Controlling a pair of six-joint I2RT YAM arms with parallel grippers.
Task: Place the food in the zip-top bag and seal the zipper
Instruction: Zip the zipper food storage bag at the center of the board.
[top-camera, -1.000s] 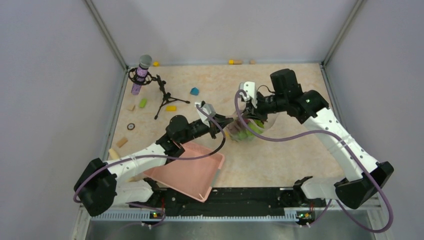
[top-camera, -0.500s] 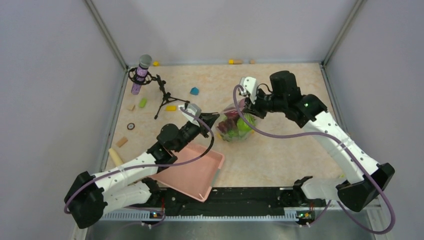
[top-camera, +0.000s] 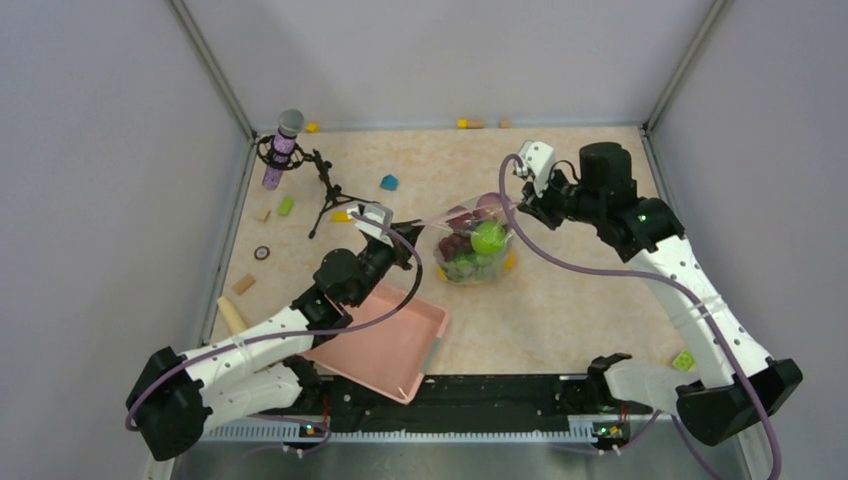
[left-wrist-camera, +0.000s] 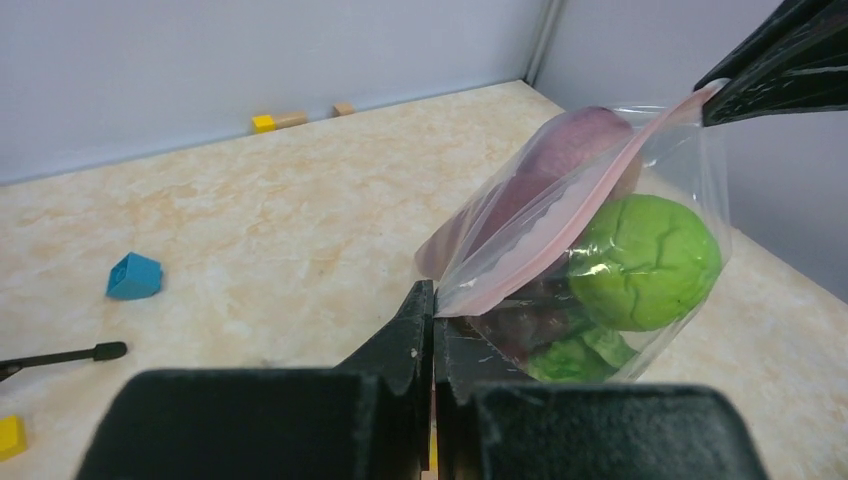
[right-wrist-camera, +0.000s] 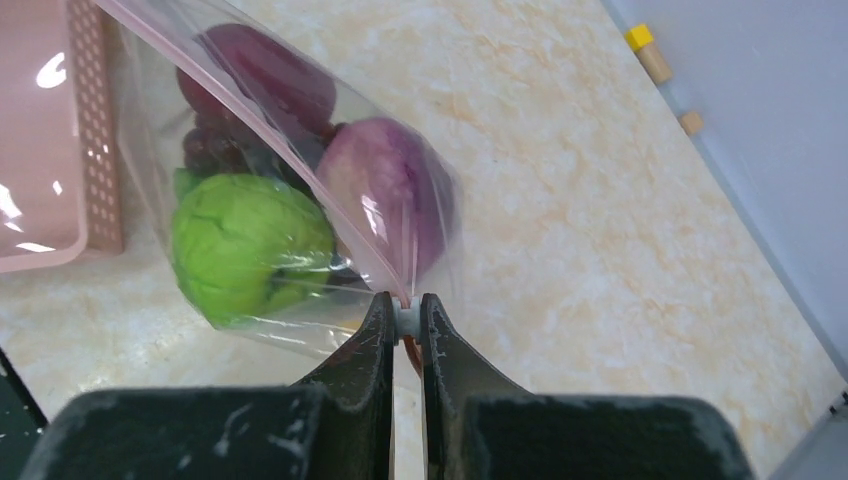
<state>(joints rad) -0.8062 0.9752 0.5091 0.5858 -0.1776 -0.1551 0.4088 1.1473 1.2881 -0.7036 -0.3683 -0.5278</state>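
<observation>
My right gripper needs to swing sideways and down next and let go of the bag (top-camera: 470, 252), as bare tabletop lies below it and to its right in the top view.
The clear zip-top bag (top-camera: 470, 252) hangs stretched between both grippers over the table's middle. Inside it the food shows: a green round cabbage (left-wrist-camera: 645, 260), a purple onion (right-wrist-camera: 385, 195), a reddish sweet potato (right-wrist-camera: 270, 80) and green lettuce (left-wrist-camera: 570, 358). The pink zipper (left-wrist-camera: 585, 210) runs taut along the bag's top edge. My left gripper (left-wrist-camera: 433, 302) is shut on the bag's left corner (top-camera: 410, 229). My right gripper (right-wrist-camera: 405, 308) is shut on the zipper's white slider at the right end (top-camera: 522, 203).
A pink basket (top-camera: 375, 345) lies below the left arm near the front edge. A microphone on a black tripod (top-camera: 285, 150) stands at the back left. Small coloured blocks (top-camera: 389, 183) lie scattered at the left and along the back wall.
The right gripper has moved right along the bag's top and the left gripper has drawn back left. The bag has gone from bunched to stretched between them.
</observation>
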